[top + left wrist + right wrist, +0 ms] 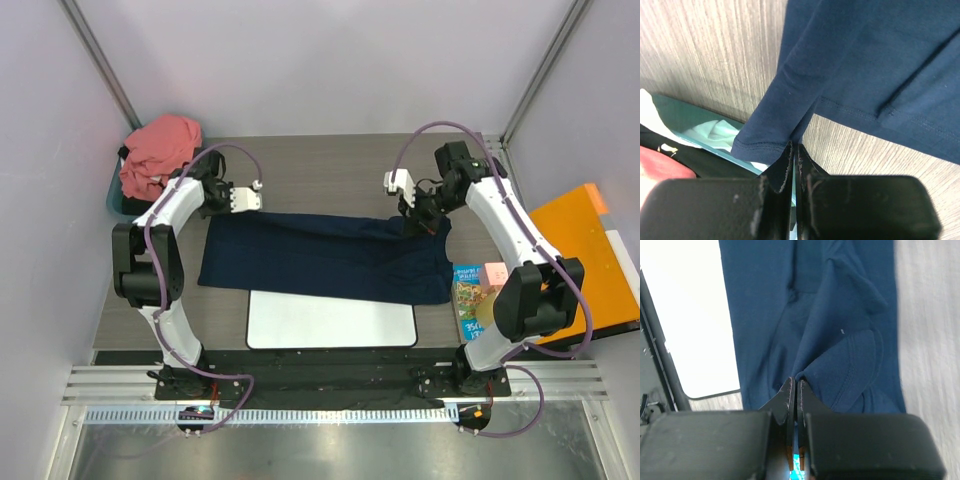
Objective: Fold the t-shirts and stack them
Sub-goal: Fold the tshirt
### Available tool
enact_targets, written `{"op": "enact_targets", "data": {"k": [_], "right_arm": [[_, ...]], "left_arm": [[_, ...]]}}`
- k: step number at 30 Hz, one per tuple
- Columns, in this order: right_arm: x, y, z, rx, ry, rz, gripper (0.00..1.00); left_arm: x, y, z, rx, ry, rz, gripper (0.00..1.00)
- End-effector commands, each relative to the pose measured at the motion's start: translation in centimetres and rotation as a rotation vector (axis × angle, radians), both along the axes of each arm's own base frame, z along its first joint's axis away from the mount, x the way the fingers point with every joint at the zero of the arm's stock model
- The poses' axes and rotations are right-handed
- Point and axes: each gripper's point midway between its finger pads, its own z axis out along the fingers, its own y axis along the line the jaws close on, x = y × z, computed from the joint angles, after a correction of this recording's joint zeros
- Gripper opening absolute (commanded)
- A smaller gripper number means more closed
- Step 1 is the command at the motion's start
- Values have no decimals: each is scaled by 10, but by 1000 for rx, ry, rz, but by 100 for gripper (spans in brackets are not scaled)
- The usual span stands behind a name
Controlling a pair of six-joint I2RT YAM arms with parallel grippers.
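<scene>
My right gripper should pull the pinched navy cloth, still toward the shirt's far edge, back over the shirt toward the white mat and release.
The dark navy t-shirt (325,258) lies spread in a wide band across the table, its near edge lapping over the white mat (330,322). My left gripper (232,212) is over the shirt's far left corner, shut on a fold of navy cloth (790,100); in the left wrist view its jaws (794,146) are pressed together. My right gripper (420,220) pinches the shirt's far right corner. There too the jaws (796,382) are closed, on bunched navy fabric (840,355). The salmon-pink t-shirt (160,150) sits crumpled in a bin at the far left.
A teal bin (113,195) with the pink shirt and white cloth (715,132) stands by the left arm. An orange panel (585,250) and a colourful booklet (472,292) lie at the right. Grey walls enclose the table.
</scene>
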Motion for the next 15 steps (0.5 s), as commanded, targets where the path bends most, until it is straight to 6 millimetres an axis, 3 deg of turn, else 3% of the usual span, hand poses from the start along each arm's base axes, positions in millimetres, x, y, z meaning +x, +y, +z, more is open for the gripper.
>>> {"op": "enact_targets", "data": {"k": [1,9,13,15], "right_arm": [[-24,3,-1,-28,-1,78,1],[-35,13,-13,-46,29,131,1],[-48,18,-20,-59,38,181,1],[-54,20,-23,-69,48,205,4]], "left_arm": [[-6,3,9,21,6,-43,0],[-17,7,0,59,66,-81,0],[-34,8,-7,65,153,-97,0],[-40,9,-8,69,185,-109,7]]}}
